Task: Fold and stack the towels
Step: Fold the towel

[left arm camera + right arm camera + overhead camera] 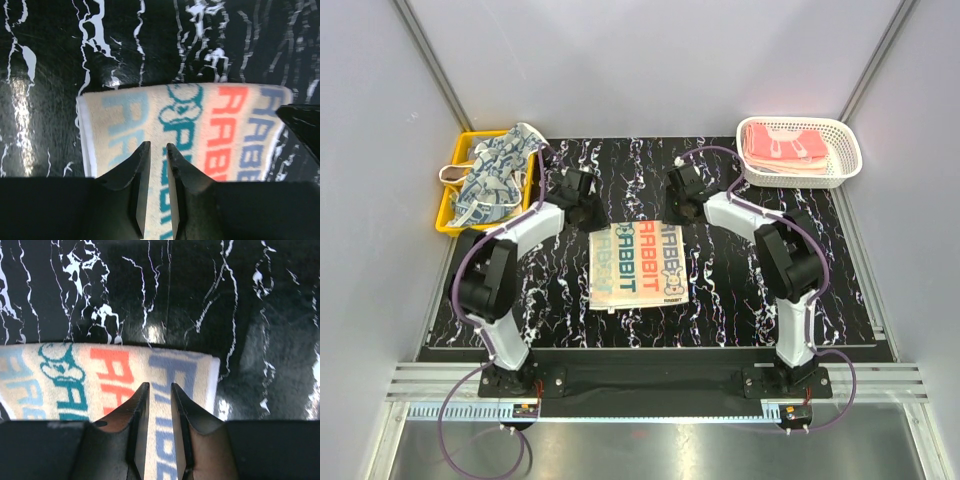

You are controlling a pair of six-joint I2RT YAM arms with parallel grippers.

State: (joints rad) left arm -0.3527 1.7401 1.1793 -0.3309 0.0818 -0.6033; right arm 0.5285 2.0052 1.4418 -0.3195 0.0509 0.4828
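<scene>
Next I will move my right gripper down and to the right in its wrist view, closing on the towel's far blue-lettered corner, because its open fingers stand beside it.
A cream towel with red, teal and blue letter blocks lies flat on the black marbled mat, between the two arms. My left gripper hangs over its far left part, and my right gripper over its far right part. In the left wrist view the left gripper stands narrowly open above the towel, which shows through the gap. In the right wrist view the right gripper is likewise narrowly open over the towel. Neither holds cloth.
A yellow tray at the back left holds crumpled white and light-blue patterned towels. A white lattice basket at the back right holds folded pink towels. Grey walls close in on both sides.
</scene>
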